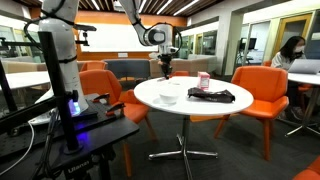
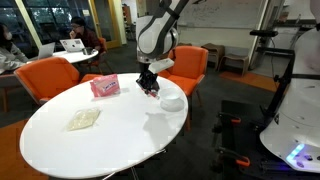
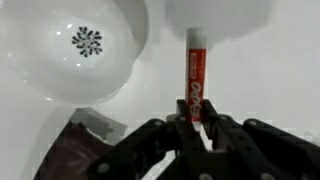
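I will shift my gripper toward the left in the wrist view, over the white bowl [image 1: 169,97] [image 3: 80,43], to release the marker next, because it still points beside the bowl's rim.
My gripper [image 3: 196,120] is shut on a red Expo marker [image 3: 196,75], which sticks out past the fingertips with its pale end farthest away. In the wrist view a white bowl [image 3: 80,45] with a dark snowflake mark inside lies just left of the marker. Both exterior views show the gripper [image 1: 166,62] [image 2: 150,85] pointing down over the far part of the round white table [image 1: 185,106] [image 2: 110,140], beside the bowl [image 1: 168,96] [image 2: 172,101]. Whether the marker's tip touches the table is unclear.
A pink packet [image 1: 204,80] [image 2: 104,87] and a dark flat bag [image 1: 212,95] lie on the table, and a pale flat packet [image 2: 84,119] nearer the middle. Orange chairs [image 1: 262,88] [image 2: 45,75] ring the table. A camera stand [image 1: 60,70] is close by.
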